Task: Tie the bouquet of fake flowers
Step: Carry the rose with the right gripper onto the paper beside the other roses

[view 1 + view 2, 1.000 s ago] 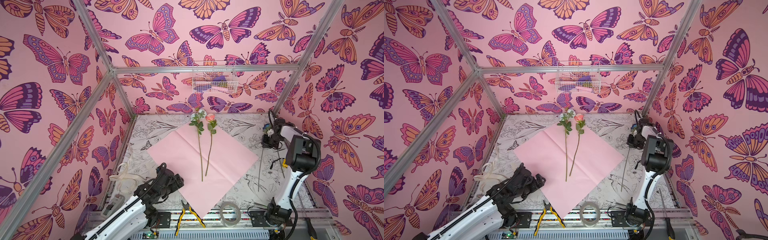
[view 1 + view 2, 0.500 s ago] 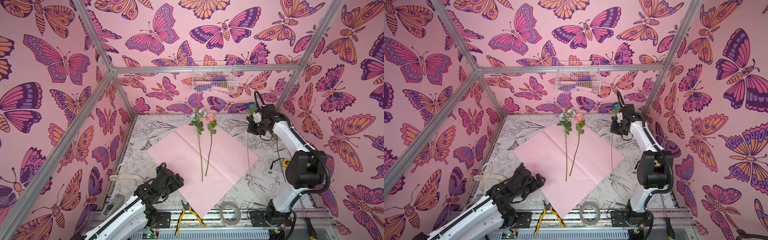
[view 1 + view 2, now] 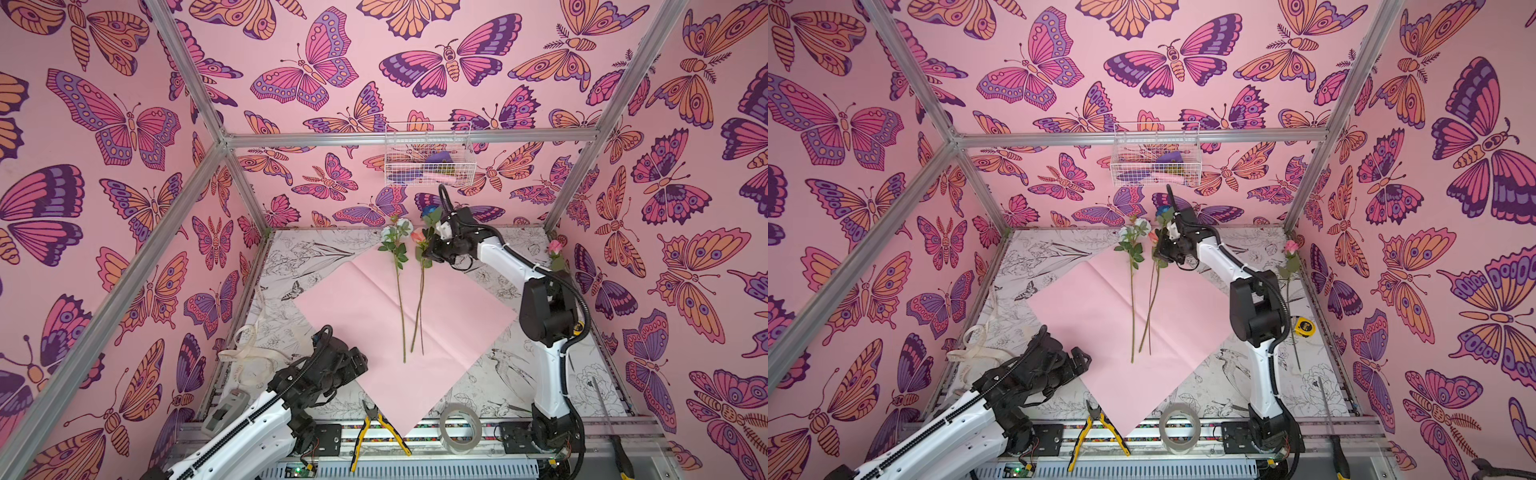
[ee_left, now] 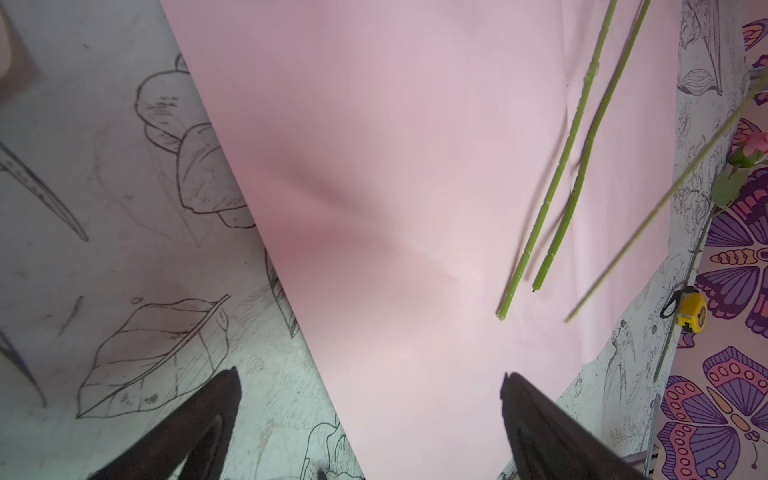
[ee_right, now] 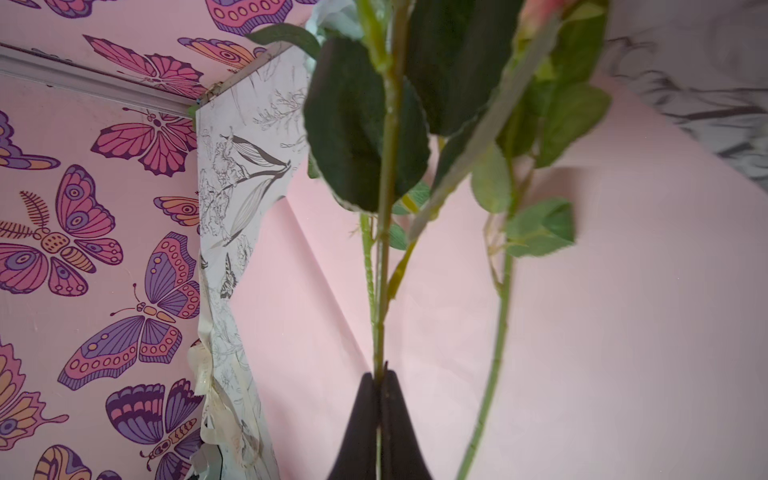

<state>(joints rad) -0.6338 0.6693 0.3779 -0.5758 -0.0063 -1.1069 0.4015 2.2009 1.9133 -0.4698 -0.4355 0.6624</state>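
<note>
My right gripper moves toward the white rose next, lowers into the gap and releases the stem. Bare paper point(image 3: 409, 280) point(image 5: 432, 324) lies there between the white and coral-pink roses.
No rolled bouquet is in view. A pink paper sheet point(image 3: 374, 316) lies flat as a diamond on the table. Two of the fake flowers lie on it, heads toward the back wall: a white rose point(image 3: 402, 227) and a coral-pink rose point(image 3: 418, 236). My right gripper point(image 3: 432, 251) is shut on the stem of a blue rose point(image 3: 429, 211) and holds it just right of the coral one; its leaves show at the top of the right wrist view, beyond the gripper point(image 5: 380, 376). A pink rose point(image 3: 555, 247) lies along the right wall. My left gripper point(image 3: 357, 361) stands open at the sheet's near-left edge, with nothing between its jaws point(image 4: 370, 382).
Cream ribbon point(image 3: 249, 353) is heaped at the left edge. Pliers point(image 3: 376, 428), a tape roll point(image 3: 460, 428), a tape dispenser point(image 3: 224, 409) and a screwdriver point(image 3: 615, 432) lie at the front. A yellow tape measure point(image 3: 1303, 326) sits at the right, a wire basket point(image 3: 428, 160) hangs on the back wall.
My right arm has swung from the table's right side to the back middle, carrying the blue rose over the sheet beside the coral-pink one. The left arm has stayed put.
</note>
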